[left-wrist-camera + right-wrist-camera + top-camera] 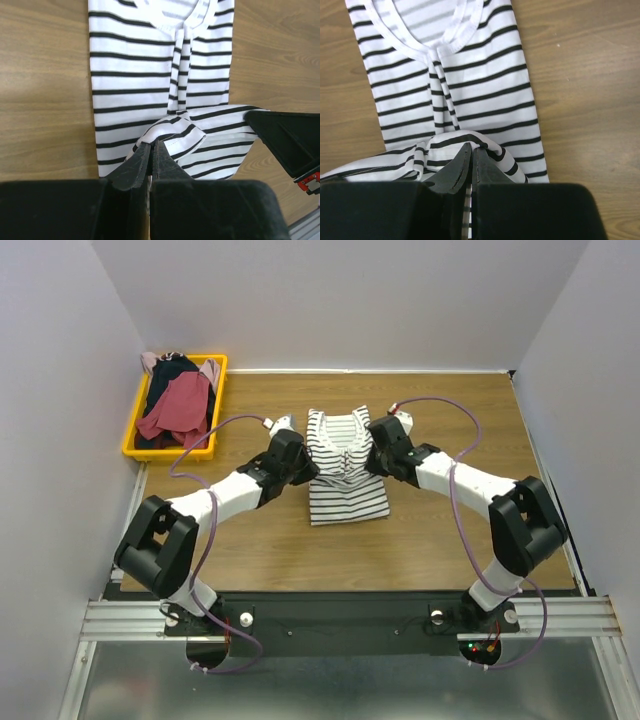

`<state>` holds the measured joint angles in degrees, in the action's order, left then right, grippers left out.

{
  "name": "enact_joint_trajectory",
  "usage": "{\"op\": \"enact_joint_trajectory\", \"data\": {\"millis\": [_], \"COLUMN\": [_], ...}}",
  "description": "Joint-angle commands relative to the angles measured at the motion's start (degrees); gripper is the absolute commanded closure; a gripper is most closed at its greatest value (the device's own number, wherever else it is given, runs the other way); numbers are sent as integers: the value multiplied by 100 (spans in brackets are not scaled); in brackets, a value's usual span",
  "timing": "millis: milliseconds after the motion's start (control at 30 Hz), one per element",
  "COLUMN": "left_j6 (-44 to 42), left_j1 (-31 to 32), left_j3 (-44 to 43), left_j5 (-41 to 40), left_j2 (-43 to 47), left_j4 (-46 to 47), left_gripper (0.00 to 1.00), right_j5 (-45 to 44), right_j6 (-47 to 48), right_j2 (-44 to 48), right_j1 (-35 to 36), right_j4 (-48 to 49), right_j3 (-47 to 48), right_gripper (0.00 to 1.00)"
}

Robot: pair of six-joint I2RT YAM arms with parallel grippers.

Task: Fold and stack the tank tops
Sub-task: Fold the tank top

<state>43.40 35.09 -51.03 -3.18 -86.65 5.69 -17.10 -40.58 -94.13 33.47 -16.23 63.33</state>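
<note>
I need to carry the raised fold outward with my left gripper next, over the uncovered upper body by the neck point(326, 452) point(132, 77), which lies outward of the fold, and let go of the cloth.
The white tank top with thin black stripes point(347, 490) lies in the middle of the wooden table, neck towards the far side. My left gripper point(304, 469) is shut on a raised fold of its cloth at the left edge; in the left wrist view the jaws point(152, 144) pinch striped fabric point(135, 75). My right gripper point(378, 459) is shut on the cloth at the right edge, its tips point(472, 148) closed on a bunched fold of the top point(485, 85). Both pinched parts sit lifted over the flat upper body of the garment.
A yellow bin point(216, 408) stands at the far left corner, holding a dark red tank top point(180, 405), a dark navy one point(172, 372) and a pale pink one point(149, 361). Grey walls close in the table on three sides. The right gripper's black body point(287, 142) shows in the left wrist view.
</note>
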Motion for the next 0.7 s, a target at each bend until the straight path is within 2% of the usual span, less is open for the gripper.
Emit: {"op": "enact_joint_trajectory", "data": {"millis": [0, 200, 300, 333, 467, 667], "left_j6": [-191, -341, -454, -481, -508, -683], "left_j1": [-195, -625, -767, -767, -820, -828], "left_j3": [-443, -619, -777, -821, -953, -1339], "left_j5": [45, 256, 625, 660, 766, 871], "left_j2": [-202, -861, -1257, -1388, -1521, -1609], "left_j4": [222, 660, 959, 1038, 1206, 1057], "left_gripper": [100, 100, 100, 95, 87, 87], "right_j5": [93, 225, 356, 392, 436, 462], "right_j6": [103, 147, 199, 199, 173, 155], "right_j2": [-246, -834, -1107, -1160, -1275, -1258], "right_j1": [-148, -464, -578, -588, -614, -640], "right_j4": [287, 383, 480, 533, 586, 586], "right_j3": [417, 768, 917, 988, 1085, 1164], "right_gripper": [100, 100, 98, 96, 92, 92]}}
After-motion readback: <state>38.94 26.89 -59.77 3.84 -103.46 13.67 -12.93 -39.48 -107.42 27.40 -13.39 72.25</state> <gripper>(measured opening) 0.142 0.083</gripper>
